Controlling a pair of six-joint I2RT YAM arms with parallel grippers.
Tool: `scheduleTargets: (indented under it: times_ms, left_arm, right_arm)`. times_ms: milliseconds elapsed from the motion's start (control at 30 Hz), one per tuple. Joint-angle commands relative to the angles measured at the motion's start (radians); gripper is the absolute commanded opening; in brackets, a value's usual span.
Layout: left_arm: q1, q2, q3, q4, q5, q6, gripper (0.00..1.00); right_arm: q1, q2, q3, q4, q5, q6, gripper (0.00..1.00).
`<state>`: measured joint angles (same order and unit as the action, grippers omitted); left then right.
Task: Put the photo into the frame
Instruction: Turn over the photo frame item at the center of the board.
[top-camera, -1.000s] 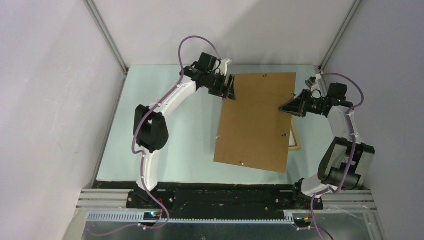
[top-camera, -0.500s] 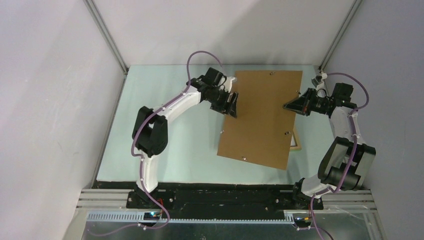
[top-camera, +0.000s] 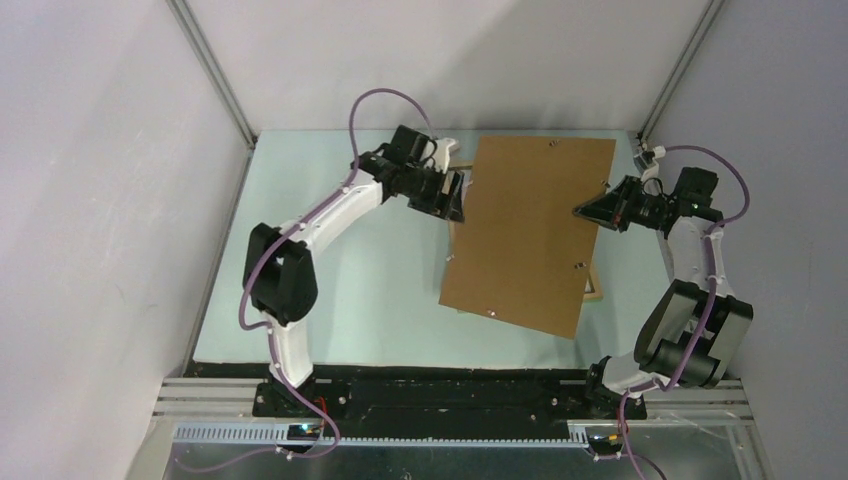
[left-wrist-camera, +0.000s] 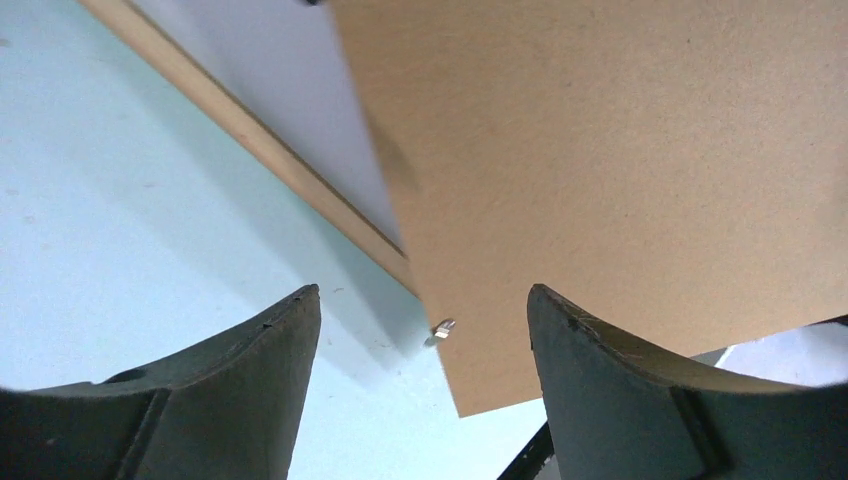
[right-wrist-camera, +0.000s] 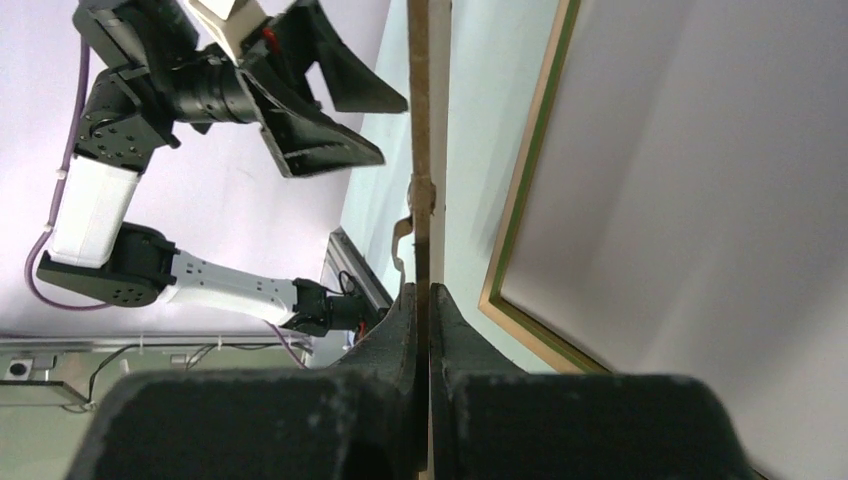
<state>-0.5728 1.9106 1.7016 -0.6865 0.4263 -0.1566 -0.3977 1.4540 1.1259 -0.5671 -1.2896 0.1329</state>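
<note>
The frame's bare wood bar beside the photo runs at a slant to my open fingers. My left gripper will go down and turn next, so that its fingers are on both sides of that bar.
The photo shows only its plain brown board back, with small metal tabs at its edges. My right gripper is shut on its right edge and holds it tilted above the table; in the right wrist view the board runs edge-on between the closed fingers of this gripper. The frame lies flat under it, mostly hidden; its green face and wood side show in the right wrist view. My left gripper is open just off the photo's left edge, and the board lies beyond its tips.
The pale green table has grey walls on three sides and metal corner posts at the back. A strip of the frame's wood edge crosses the table below the left gripper. The arm bases stand at the near edge.
The photo has shifted right and back in the right gripper's hold. The left gripper has come off the photo's left edge and its elbow has swung left.
</note>
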Motion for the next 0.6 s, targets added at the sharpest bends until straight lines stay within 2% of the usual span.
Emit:
scheduleTargets:
  times_ms: [0,200,567]
  left_arm:
    - [0.056,-0.077,-0.001,0.056,-0.018,-0.042,0.81]
    - [0.059,0.016,0.04,0.06,-0.237,-0.1,0.78]
    - [0.029,0.346,0.274,0.058,-0.322,-0.241,0.71]
  right_arm:
    - [-0.04,-0.04,0.012,-0.04,-0.046,-0.032,0.0]
    - [-0.077,-0.032,0.011,-0.153,-0.074,-0.126,0.0]
    - [-0.165,-0.006,0.012,-0.427,-0.107,-0.389,0.0]
